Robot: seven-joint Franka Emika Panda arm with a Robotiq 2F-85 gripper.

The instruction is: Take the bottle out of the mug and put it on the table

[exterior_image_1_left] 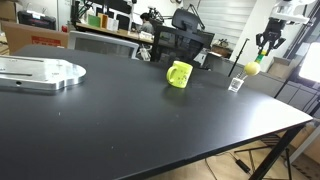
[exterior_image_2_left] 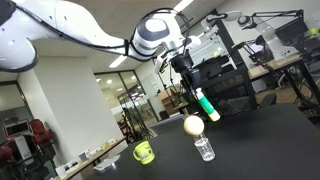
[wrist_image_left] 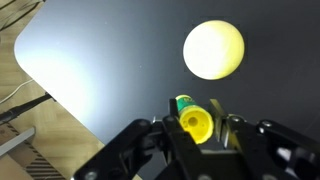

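My gripper will next lower the bottle past the yellow ball (exterior_image_2_left: 193, 125) toward the table (exterior_image_2_left: 238, 152) beside the clear container, because the bottle still hangs above the table.
My gripper (wrist_image_left: 196, 128) is shut on the green bottle (wrist_image_left: 191, 118) and holds it in the air above the black table (wrist_image_left: 100, 50). In an exterior view the bottle (exterior_image_2_left: 206, 105) hangs tilted from the gripper (exterior_image_2_left: 192, 82), above the yellow ball (exterior_image_2_left: 193, 125). The lime-yellow mug (exterior_image_1_left: 179, 74) stands empty on the table (exterior_image_1_left: 150, 125), well away from the gripper (exterior_image_1_left: 268, 42). The mug also shows in the exterior view from the far side (exterior_image_2_left: 144, 152).
A yellow ball (exterior_image_1_left: 252, 68) (wrist_image_left: 213, 50) and a small clear container (exterior_image_1_left: 237, 84) (exterior_image_2_left: 204, 148) stand near the table edge below the gripper. A flat metal plate (exterior_image_1_left: 40, 73) lies at the far end. Black office chairs (exterior_image_1_left: 185, 45) stand behind the table.
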